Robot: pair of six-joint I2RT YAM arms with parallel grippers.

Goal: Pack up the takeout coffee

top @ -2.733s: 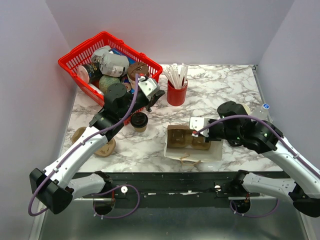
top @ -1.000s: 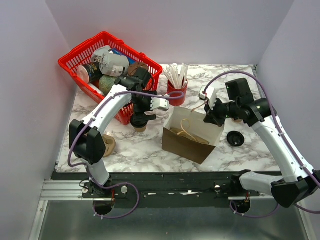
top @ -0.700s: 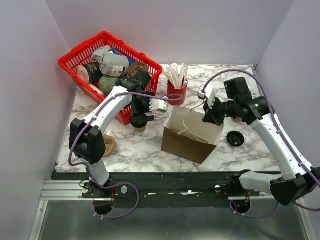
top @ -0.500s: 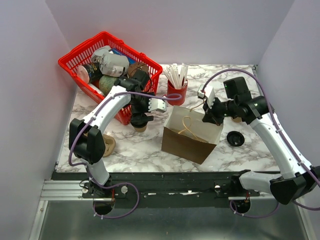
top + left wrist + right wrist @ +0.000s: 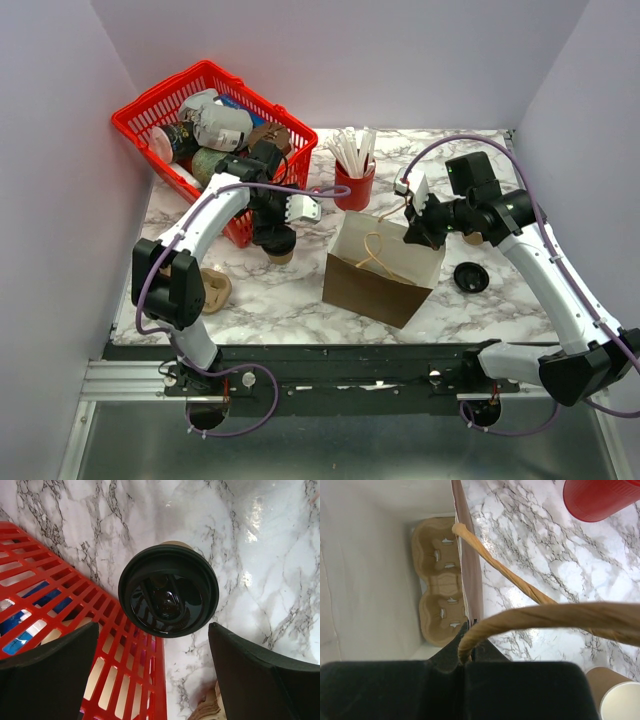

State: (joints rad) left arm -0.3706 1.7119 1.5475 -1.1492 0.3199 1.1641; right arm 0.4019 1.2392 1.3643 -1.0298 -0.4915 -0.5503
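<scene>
My left gripper lowers over the coffee's black lid [image 5: 279, 242] [image 5: 168, 592] next until its open fingers straddle it, because the lid still sits beyond their ends.
The takeout coffee [image 5: 280, 245], a small brown cup with a black lid [image 5: 167, 596], stands upright on the marble beside the red basket's near corner. My left gripper [image 5: 275, 230] hangs straight above it, open. In the left wrist view its wide-apart fingers [image 5: 50, 672] flank the lid's near edge without touching it [image 5: 154, 630]. My right gripper [image 5: 412, 235] is shut on the far rim of the brown paper bag [image 5: 375, 280], which stands open. The right wrist view shows the pinched rim [image 5: 467, 652], a twine handle [image 5: 545, 617] and a cardboard cup carrier [image 5: 437, 580] on the bag's floor.
The red basket [image 5: 150, 120] of packets fills the back left, its wall [image 5: 65, 610] right next to the coffee. A red straw cup [image 5: 353, 187] stands behind the bag. A loose black lid [image 5: 471, 277] and a lidless tan cup [image 5: 615, 700] lie right of the bag. Cardboard pieces [image 5: 212, 290] sit front left.
My left gripper has shifted slightly left and settled over the coffee, now open. The red basket has slid a little to the left. My right gripper keeps holding the bag's rim.
</scene>
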